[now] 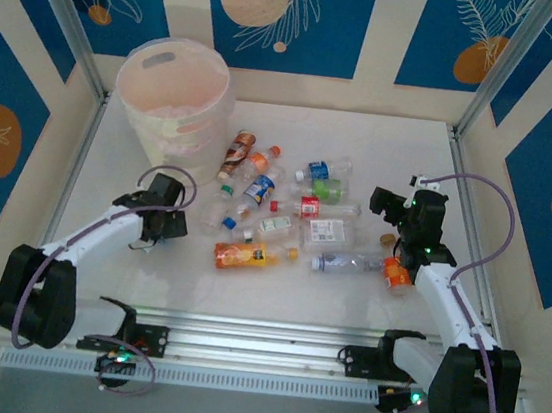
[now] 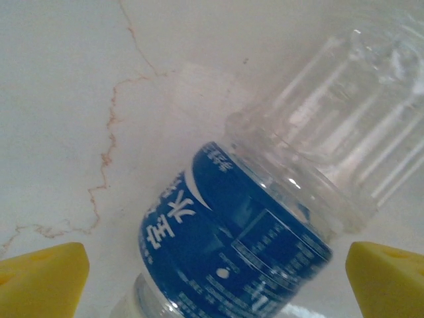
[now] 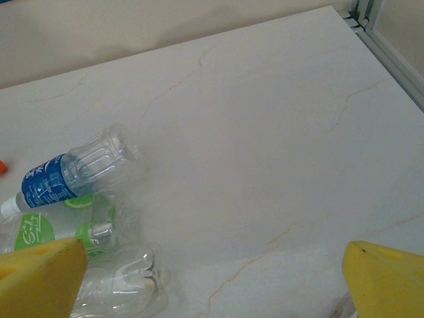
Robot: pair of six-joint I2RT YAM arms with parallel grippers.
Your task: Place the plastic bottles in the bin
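My left gripper should go down over the bottle's blue label (image 2: pixel 232 238) and turn slightly to straddle it.
Several plastic bottles lie scattered mid-table, among them an orange one (image 1: pixel 245 255), a brown one (image 1: pixel 236 153) and a green-labelled one (image 1: pixel 327 187). The pale pink-white bin (image 1: pixel 174 93) stands upright at the back left. My left gripper (image 1: pixel 183 223) (image 2: pixel 215 285) is open at the pile's left edge. A clear bottle with a blue label (image 2: pixel 232 245) lies on the table between its yellow fingertips (image 2: pixel 40 281), not gripped. My right gripper (image 1: pixel 382 204) (image 3: pixel 212 281) is open over bare table to the right of the pile. Left of it lie a blue-labelled bottle (image 3: pixel 73 172), a green-labelled one (image 3: pixel 59 228) and a clear one (image 3: pixel 126 285).
The white marble table (image 1: pixel 117 268) is fenced by metal posts and patterned walls. An orange-capped bottle (image 1: pixel 396 274) lies against the right arm's forearm. A metal rail (image 1: pixel 258 350) runs along the near edge between the arm bases.
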